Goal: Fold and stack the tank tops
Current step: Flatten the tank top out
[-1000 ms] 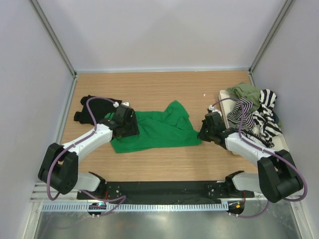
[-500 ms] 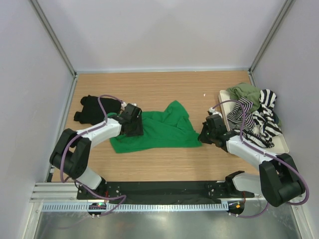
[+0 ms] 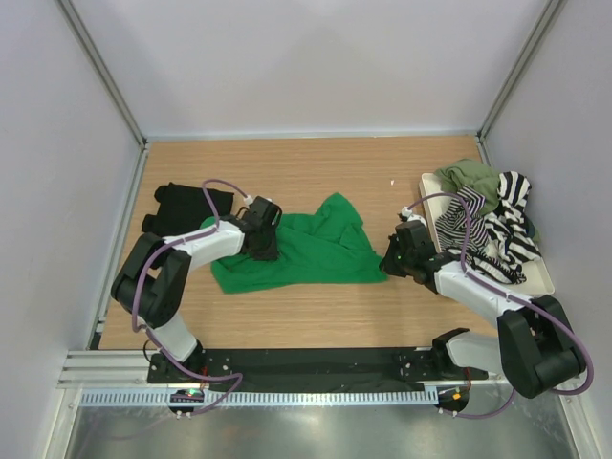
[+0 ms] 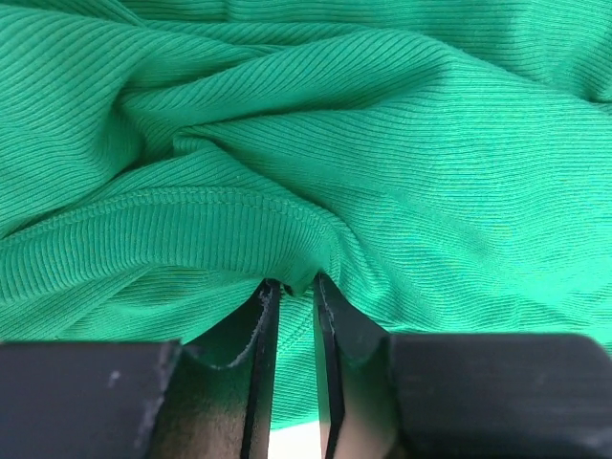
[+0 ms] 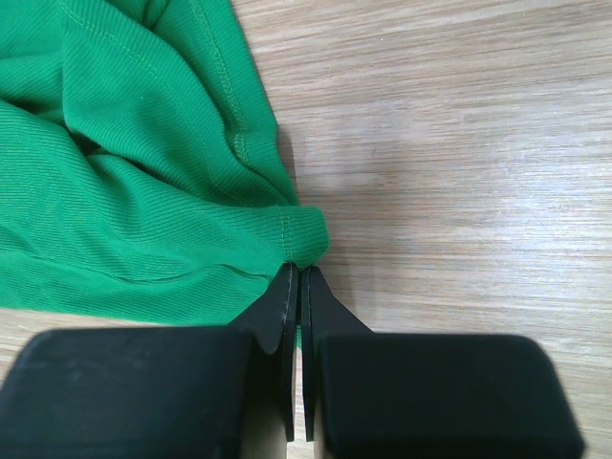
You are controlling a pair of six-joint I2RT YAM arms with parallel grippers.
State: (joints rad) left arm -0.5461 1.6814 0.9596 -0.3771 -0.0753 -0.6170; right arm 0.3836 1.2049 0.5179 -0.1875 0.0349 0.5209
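Observation:
The green tank top lies crumpled between my grippers, so I will lift my right gripper with the hemmed corner high above the tabletop and let go of it there.
The bright green tank top (image 3: 311, 251) lies crumpled in the middle of the table. My left gripper (image 3: 266, 241) is on its left part, jaws narrowed around a raised fold of green ribbed cloth (image 4: 382, 143), with the fold between the left gripper's (image 4: 294, 284) tips but not yet pinched. My right gripper (image 3: 390, 260) is at the garment's right corner. In the right wrist view the right gripper (image 5: 295, 270) is shut on that hemmed corner of the green cloth (image 5: 124, 191). A black tank top (image 3: 182, 206) lies folded at the far left.
A white tray (image 3: 545, 277) at the right edge holds an olive top (image 3: 473, 177) and a black-and-white striped top (image 3: 512, 225), heaped and spilling over its rim. Bare wooden tabletop (image 3: 316, 167) stretches behind the green garment. Grey walls close in on the left and right sides.
My left gripper has slid right over the green top and its jaws have closed in on a fold. The right gripper has held its grip and barely moved.

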